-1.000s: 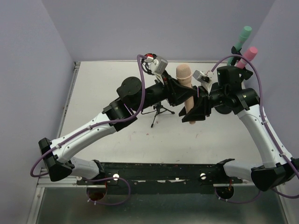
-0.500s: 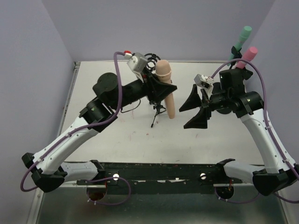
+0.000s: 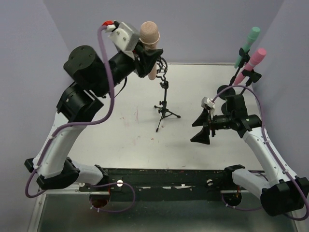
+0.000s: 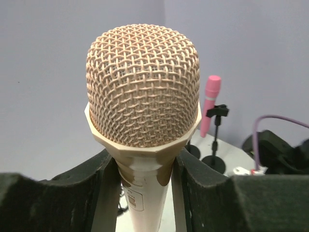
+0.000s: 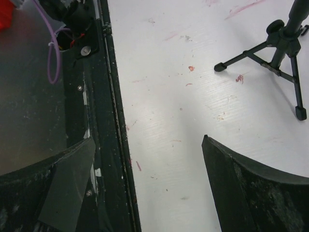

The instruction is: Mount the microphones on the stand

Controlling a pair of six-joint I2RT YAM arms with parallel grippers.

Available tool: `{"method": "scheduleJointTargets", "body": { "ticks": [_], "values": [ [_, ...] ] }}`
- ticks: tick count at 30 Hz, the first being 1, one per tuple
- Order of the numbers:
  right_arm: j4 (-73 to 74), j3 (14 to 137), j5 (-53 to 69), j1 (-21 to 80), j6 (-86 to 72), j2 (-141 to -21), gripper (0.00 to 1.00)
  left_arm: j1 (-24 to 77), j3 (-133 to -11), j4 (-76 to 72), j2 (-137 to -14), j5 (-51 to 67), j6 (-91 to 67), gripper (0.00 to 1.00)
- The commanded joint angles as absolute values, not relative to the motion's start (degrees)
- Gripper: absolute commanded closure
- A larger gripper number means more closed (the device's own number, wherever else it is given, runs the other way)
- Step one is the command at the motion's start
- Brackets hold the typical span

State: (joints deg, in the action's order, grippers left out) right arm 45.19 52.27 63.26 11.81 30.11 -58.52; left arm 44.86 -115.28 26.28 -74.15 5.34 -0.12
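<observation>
I will next move my left gripper across and down to release the microphone in the tripod's top clip (image 3: 162, 65), because the clip is below, to the right in the top view.
My left gripper (image 3: 150, 59) is raised high and shut on the pale peach microphone (image 3: 149, 35), which it holds upright by the neck, head up. In the left wrist view its mesh head (image 4: 143, 87) fills the frame between my two fingers (image 4: 91, 193). Just right of and below it stands the black tripod stand (image 3: 165, 104), its top clip (image 3: 161, 65) close to the microphone's body. The mint green microphone (image 3: 251, 36) and the pink microphone (image 3: 257, 56) sit tilted in stands at the back right. My right gripper (image 3: 199, 127) hangs open and empty right of the tripod.
The tripod's legs (image 5: 280, 48) spread on the white table (image 5: 169, 96) ahead of my right gripper (image 5: 149, 179). The black front rail (image 5: 108, 96) runs along the table's near edge. The pink microphone (image 4: 211, 96) and round stand bases (image 4: 214, 162) show behind my left gripper.
My right gripper opened, let go of the peach microphone and drew back to the near right. My left arm carried the microphone up and left, to just above the tripod stand.
</observation>
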Motion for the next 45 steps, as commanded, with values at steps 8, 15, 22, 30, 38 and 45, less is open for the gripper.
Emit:
{"method": "scheduleJointTargets", "body": {
  "ticks": [8, 15, 22, 30, 38, 45],
  "values": [
    [33.84, 42.8, 61.87, 8.7, 31.82, -54.58, 0.0, 41.75, -125.24, 21.19, -91.22, 0.53, 8.97, 1.0],
    [33.92, 42.54, 63.37, 7.12, 31.64, -54.14, 0.0, 39.2, -122.43, 17.49, -93.16, 1.67, 8.35, 1.0],
    [33.84, 42.36, 63.46, 6.86, 31.9, -54.58, 0.0, 36.74, -121.91, 15.3, -94.74, 4.39, 6.42, 1.0],
    [34.01, 42.19, 63.63, 6.33, 32.08, -54.84, 0.0, 34.89, -118.57, 12.22, -95.89, 7.82, 4.66, 1.0],
    [34.01, 42.19, 63.98, 6.06, 32.17, -55.11, 0.0, 34.28, -110.14, 8.97, -94.22, 9.4, 4.65, 1.0],
    [34.01, 42.1, 64.07, 5.8, 32.34, -55.37, 0.0, 32.96, -100.47, 2.03, -91.41, 11.34, 4.75, 1.0]
  ]
}}
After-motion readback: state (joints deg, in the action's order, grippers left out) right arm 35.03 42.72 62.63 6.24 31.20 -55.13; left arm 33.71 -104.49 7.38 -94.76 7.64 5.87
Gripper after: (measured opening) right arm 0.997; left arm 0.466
